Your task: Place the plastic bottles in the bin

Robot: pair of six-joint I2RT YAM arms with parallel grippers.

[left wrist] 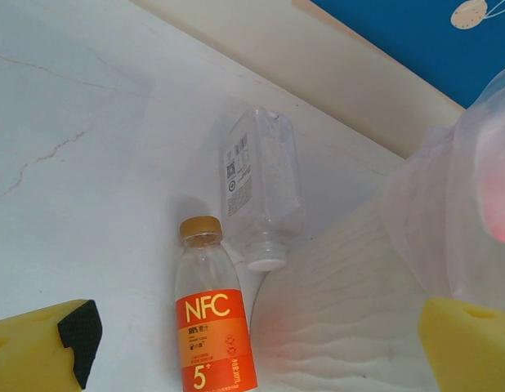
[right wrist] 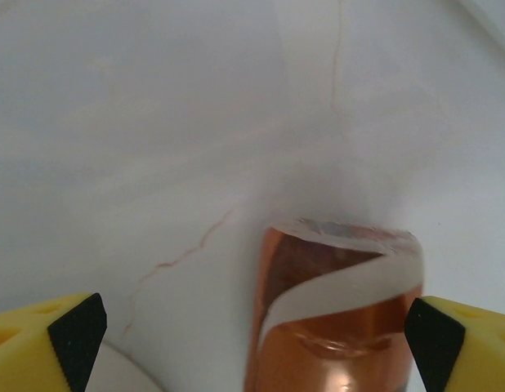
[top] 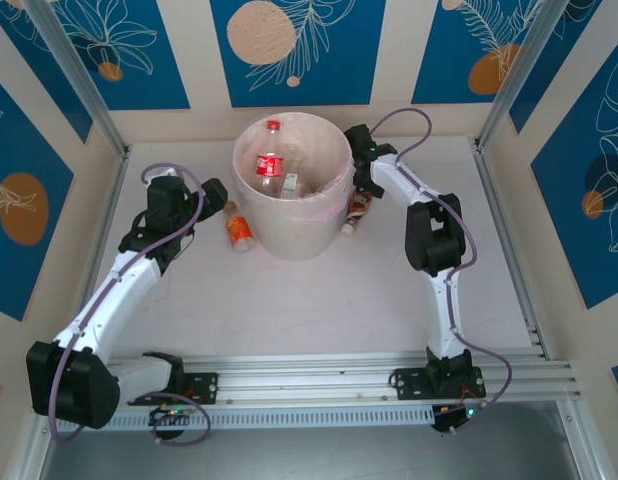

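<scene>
The open fingers of the robot's right gripper are near the far end of the brownish-red bottle (right wrist: pixel 338 314), so the gripper needs to go back toward its own base and a little lower onto that bottle and close.
The pale bin (top: pixel 292 232) stands mid-table with a red-labelled plastic bottle and a clear white-labelled one inside. To its left an orange-labelled bottle (top: pixel 239 230) lies on the table. My left gripper (top: pixel 215 194) hovers over it, open. In the left wrist view that bottle (left wrist: pixel 212 327) lies between my wide-apart yellow fingers (left wrist: pixel 40 347), and a clear white-capped bottle (left wrist: pixel 262 184) sits beyond it against the bin wall (left wrist: pixel 350 310). Right of the bin lies a brown bottle (top: pixel 358 210), with my right gripper (top: pixel 361 185) open above it. In the right wrist view this bottle (right wrist: pixel 342 327) sits close to the right finger (right wrist: pixel 449 343).
The liner (left wrist: pixel 457 204) bulges over the bin's rim. Blue patterned walls and metal posts (top: pixel 79 80) enclose the table on three sides. A metal rail (top: pixel 319 375) with both arm bases runs along the near edge.
</scene>
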